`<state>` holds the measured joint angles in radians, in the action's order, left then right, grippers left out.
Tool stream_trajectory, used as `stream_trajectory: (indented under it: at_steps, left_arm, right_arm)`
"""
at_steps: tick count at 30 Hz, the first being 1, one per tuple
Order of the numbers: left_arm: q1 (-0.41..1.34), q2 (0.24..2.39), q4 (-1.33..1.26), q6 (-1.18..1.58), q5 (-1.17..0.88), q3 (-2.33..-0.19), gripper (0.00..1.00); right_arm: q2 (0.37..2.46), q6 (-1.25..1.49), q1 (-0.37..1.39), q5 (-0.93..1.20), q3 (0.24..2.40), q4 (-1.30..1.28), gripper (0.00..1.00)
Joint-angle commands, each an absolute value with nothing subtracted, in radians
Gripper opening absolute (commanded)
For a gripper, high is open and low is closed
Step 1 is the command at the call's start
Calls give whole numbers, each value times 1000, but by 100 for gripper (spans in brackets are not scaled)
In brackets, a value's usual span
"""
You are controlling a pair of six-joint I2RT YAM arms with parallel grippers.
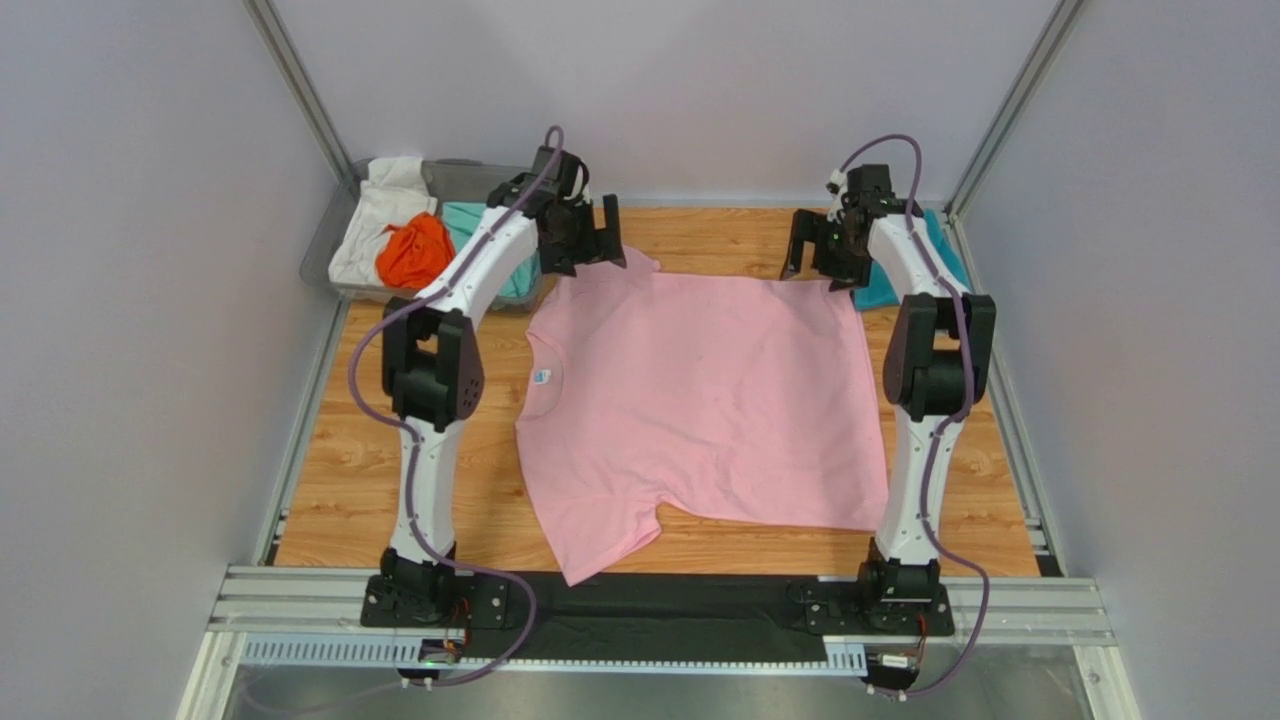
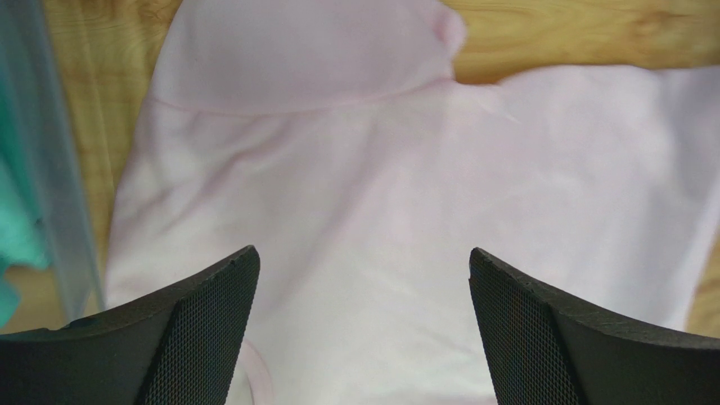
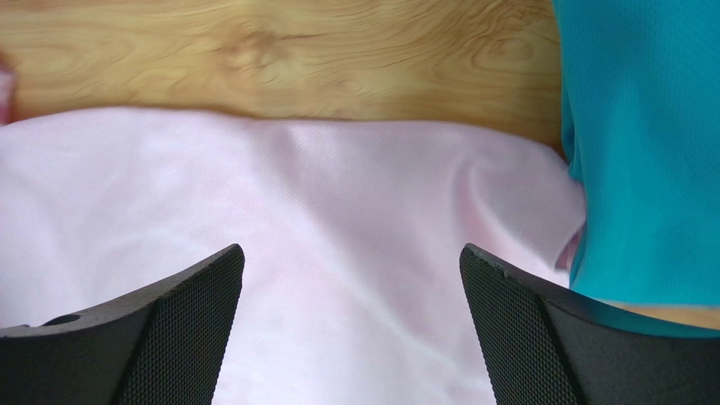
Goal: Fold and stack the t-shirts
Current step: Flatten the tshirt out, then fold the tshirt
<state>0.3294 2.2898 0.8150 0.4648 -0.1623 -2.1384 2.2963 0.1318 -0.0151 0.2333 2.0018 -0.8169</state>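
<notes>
Next, my left gripper moves back and down onto the end of the shirt's near sleeve.
A light pink t-shirt [image 1: 699, 398] lies spread flat on the wooden table, its neck with a small blue label [image 1: 543, 377] pointing left. My left gripper [image 1: 583, 240] is open above the shirt's far left sleeve; the pink cloth [image 2: 363, 186] fills the view under its jaws. My right gripper [image 1: 824, 248] is open above the shirt's far right corner [image 3: 338, 219]. A teal-blue t-shirt [image 1: 917, 263] lies at the far right, touching the pink shirt's edge [image 3: 642, 143]. Orange [image 1: 413, 249], white [image 1: 376, 210] and mint-green [image 1: 504, 248] shirts lie in a bin.
A grey bin [image 1: 328, 248] at the far left corner holds the loose shirts; its wall shows in the left wrist view [image 2: 59, 202]. Bare wood [image 1: 338, 450] lies left of the pink shirt. Metal frame posts stand at the far corners, a rail along the near edge.
</notes>
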Motion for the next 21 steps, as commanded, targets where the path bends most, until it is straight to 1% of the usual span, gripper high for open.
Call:
stream_trajectory:
  at_steps: [1, 2, 3, 5, 6, 8, 9, 10, 12, 13, 14, 15, 18, 21]
  left_arm:
    - [359, 2021, 815, 457, -195, -2038, 100]
    - [368, 1981, 815, 459, -187, -1996, 100]
    - [388, 1897, 813, 466, -177, -1952, 100]
    - [420, 1806, 804, 501, -140, -1795, 100]
    - [434, 1711, 802, 518, -114, -1676, 100]
    - [483, 1608, 779, 563, -78, -1547, 100]
    - [506, 1507, 775, 575, -37, -1417, 100]
    - [527, 1458, 772, 586, -23, -1354, 100]
    - [589, 1326, 770, 650, -3, -1232, 100]
    - [610, 1287, 769, 669, -21, -1121, 100]
    - [655, 1254, 775, 713, -23, -1070, 100]
    - [679, 1188, 781, 736, -25, -975, 100]
    - [785, 1082, 802, 810, -20, -838, 100]
    - [885, 1029, 822, 886, -26, -758, 100]
  right_arm:
    - [2084, 101, -5, 269, 1945, -802, 100]
    - [2054, 103, 24, 256, 1922, -795, 100]
    - [2027, 119, 28, 215, 1873, -793, 100]
    - [1936, 133, 35, 183, 1812, -779, 100]
    - [1869, 153, 35, 178, 1740, -772, 100]
    - [1795, 193, 35, 181, 1634, -738, 100]
    - [1714, 212, 37, 192, 1581, -717, 100]
    - [1668, 251, 37, 201, 1443, -662, 100]
    - [1576, 285, 37, 230, 1312, -605, 100]
    - [1490, 299, 37, 239, 1210, -583, 100]
    - [1452, 320, 37, 245, 1160, -563, 100]
    - [1384, 330, 37, 258, 1125, -558, 100]
    - [1268, 359, 37, 242, 1016, -560, 100]
    - [1192, 414, 28, 177, 940, -577, 100]
